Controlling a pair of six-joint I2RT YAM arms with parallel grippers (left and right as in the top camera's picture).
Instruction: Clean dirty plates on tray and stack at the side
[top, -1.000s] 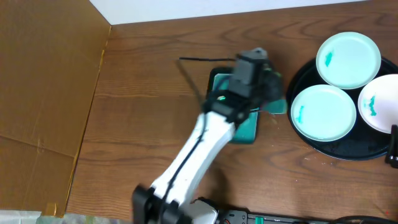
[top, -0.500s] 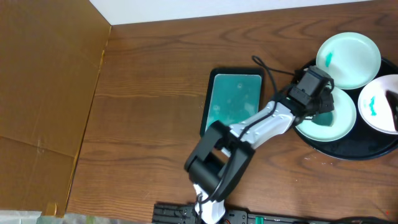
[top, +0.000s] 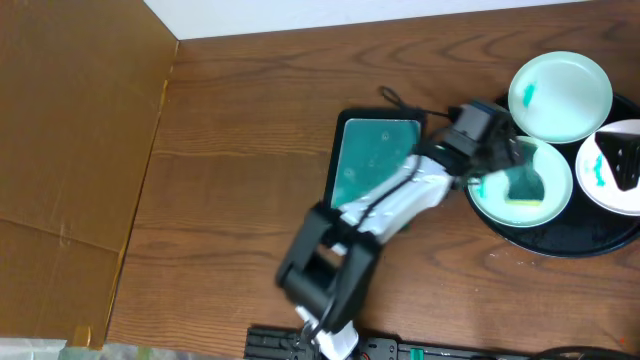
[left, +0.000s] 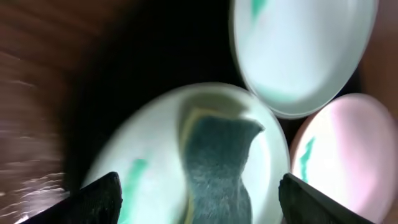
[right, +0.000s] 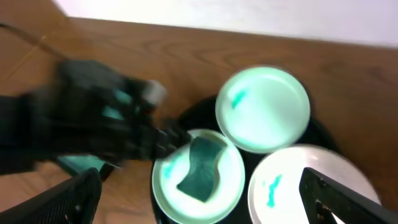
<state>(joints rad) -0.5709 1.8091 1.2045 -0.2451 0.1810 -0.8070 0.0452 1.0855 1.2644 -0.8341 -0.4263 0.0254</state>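
Note:
My right gripper is about to move down and left in the overhead view, onto the rim the sponge (top: 522, 186) leaves uncovered on its plate, beside the other plates.
Three white plates with turquoise smears sit on the black tray (top: 560, 246): one at the back (top: 560, 95), one front left (top: 552, 180), one at the right (top: 600, 185). A dark green sponge (top: 522, 186) lies curled on the front-left plate. My left gripper (top: 500, 152) hovers over that plate, open; in the left wrist view its fingers (left: 99, 199) stand well apart from the sponge (left: 217, 168). My right gripper (top: 622, 165) hangs open over the right plate, holding nothing; the right wrist view shows the sponge (right: 200, 168) and all three plates.
A small rectangular teal tray (top: 375, 165) lies left of the black tray, partly under my left arm. A black cable (top: 400, 100) loops behind it. A cardboard wall (top: 80, 150) bounds the left. The black tray runs past the right edge of view.
My left arm swung from the teal tray over to the black tray with the sponge, then opened; the sponge now lies on the front-left plate. The right gripper came in over the right plate.

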